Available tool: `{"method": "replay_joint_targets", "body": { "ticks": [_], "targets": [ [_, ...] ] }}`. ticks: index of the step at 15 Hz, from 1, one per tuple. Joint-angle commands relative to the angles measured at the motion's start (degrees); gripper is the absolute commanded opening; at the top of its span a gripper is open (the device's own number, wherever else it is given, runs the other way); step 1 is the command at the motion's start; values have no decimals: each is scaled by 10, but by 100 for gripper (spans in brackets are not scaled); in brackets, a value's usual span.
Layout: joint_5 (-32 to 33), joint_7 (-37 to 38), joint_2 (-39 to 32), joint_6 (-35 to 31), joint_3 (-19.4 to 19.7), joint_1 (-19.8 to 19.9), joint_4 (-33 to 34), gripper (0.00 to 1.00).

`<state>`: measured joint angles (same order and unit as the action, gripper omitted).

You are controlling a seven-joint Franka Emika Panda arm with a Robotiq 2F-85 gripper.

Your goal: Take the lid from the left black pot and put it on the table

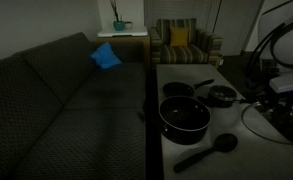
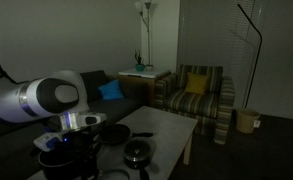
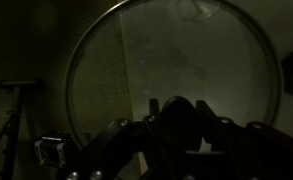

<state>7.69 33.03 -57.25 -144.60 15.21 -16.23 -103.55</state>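
Observation:
My gripper will next move down to the bare, pot-free tabletop point(image 1: 251, 138) below it beside the ladle, until the lid rests there, and release the knob.
In the wrist view the lid point(image 3: 136, 70), a large round glass disc with a metal rim, fills most of the picture. Its dark centre knob sits between the fingers of my gripper point(image 3: 181, 112), which is shut on it. In an exterior view the lid point(image 1: 271, 125) shows only as a faint pale ring at the right end of the table point(image 1: 236, 160), under the dim wrist. The left black pot point(image 1: 184, 116) stands uncovered at the table's middle, to the left of the held lid. The same pot point(image 2: 71, 160) shows low in an exterior view, partly behind the arm point(image 2: 46, 100).
A shallower long-handled black pan point(image 1: 181, 90) and a small lidded saucepan point(image 1: 222, 96) stand behind the pot. A black ladle point(image 1: 208, 150) lies near the front edge. A dark sofa point(image 1: 56, 100) runs along the table's left side. The room is very dim.

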Motion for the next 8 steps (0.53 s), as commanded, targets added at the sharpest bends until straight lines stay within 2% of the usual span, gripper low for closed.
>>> {"method": "replay_joint_targets", "body": {
  "ticks": [1,4,8],
  "targets": [
    [-9,31,-31,21,18,6,42,15],
    [-18,54,-67,35,23,24,81,15],
    [-52,51,-107,55,-1,70,131,15]
  ]
}}
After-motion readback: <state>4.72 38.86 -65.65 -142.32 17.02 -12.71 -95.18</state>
